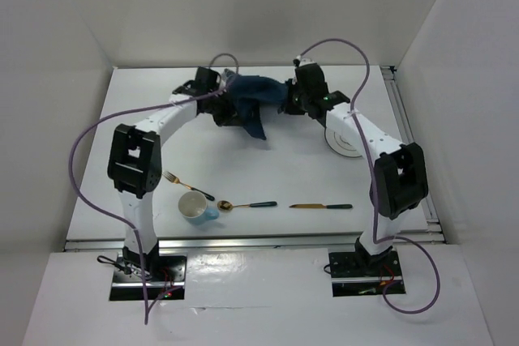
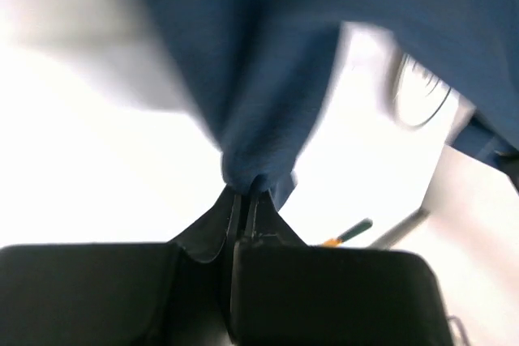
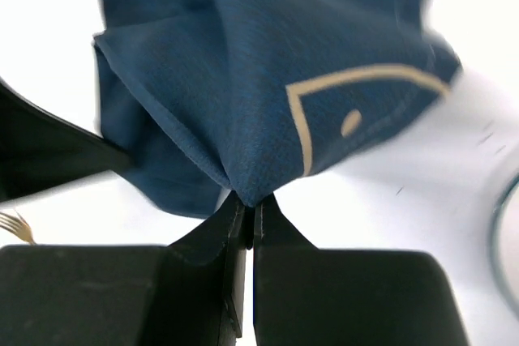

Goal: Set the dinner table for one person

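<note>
The placemat (image 1: 253, 100) hangs bunched, so my left gripper needs to stretch it up and away from my right gripper, then down toward the table, and let go of the placemat's fold.
The white dinner table (image 1: 284, 169) carries a white plate (image 1: 344, 140) at the right. A fork (image 1: 183, 185), a pale cup (image 1: 195, 208), a spoon (image 1: 246, 204) and a knife (image 1: 322, 206) lie along its near side. At the back, a dark blue placemat (image 1: 253, 100) hangs bunched between both arms. My left gripper (image 1: 220, 91) (image 2: 247, 193) is shut on a fold of the placemat (image 2: 268, 79). My right gripper (image 1: 285, 96) (image 3: 249, 199) is shut on another corner of the placemat (image 3: 268, 79), which shows a tan line drawing.
White walls enclose the table on three sides, and a silver rail (image 1: 409, 131) runs along its right edge. The left wrist view shows the plate (image 2: 418, 100) and a green-handled utensil (image 2: 353, 231). Fork tines (image 3: 15, 225) and the plate rim (image 3: 503, 237) show in the right wrist view.
</note>
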You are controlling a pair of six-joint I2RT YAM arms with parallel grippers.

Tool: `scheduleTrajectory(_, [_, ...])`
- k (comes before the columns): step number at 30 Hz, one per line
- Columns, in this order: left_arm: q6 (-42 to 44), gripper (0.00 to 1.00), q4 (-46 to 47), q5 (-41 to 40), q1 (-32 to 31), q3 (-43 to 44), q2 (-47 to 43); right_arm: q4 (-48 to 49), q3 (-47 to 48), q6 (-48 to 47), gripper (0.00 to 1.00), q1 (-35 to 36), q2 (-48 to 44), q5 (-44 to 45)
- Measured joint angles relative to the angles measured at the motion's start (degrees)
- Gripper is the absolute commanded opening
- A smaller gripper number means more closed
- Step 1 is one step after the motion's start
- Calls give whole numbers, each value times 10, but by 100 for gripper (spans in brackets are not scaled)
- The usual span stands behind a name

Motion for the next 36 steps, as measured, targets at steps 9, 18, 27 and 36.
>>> scheduleTrajectory(9, [75,0,-94,33,162,114,-118,-57,135,-57,0,-6,-36,-20])
scheduleTrajectory(18, [143,0,-213,58,174,179,-273,-128,146,-94,0,6,-173,-97])
scheduleTrajectory(27, [156,0,-251,82,174,173,-336,-166,121,-84,0,19,-255,-132])
scheduleTrajectory(36, [160,81,-255,22,179,262,-42,-120,136,-87,88,-74,-11,-132])
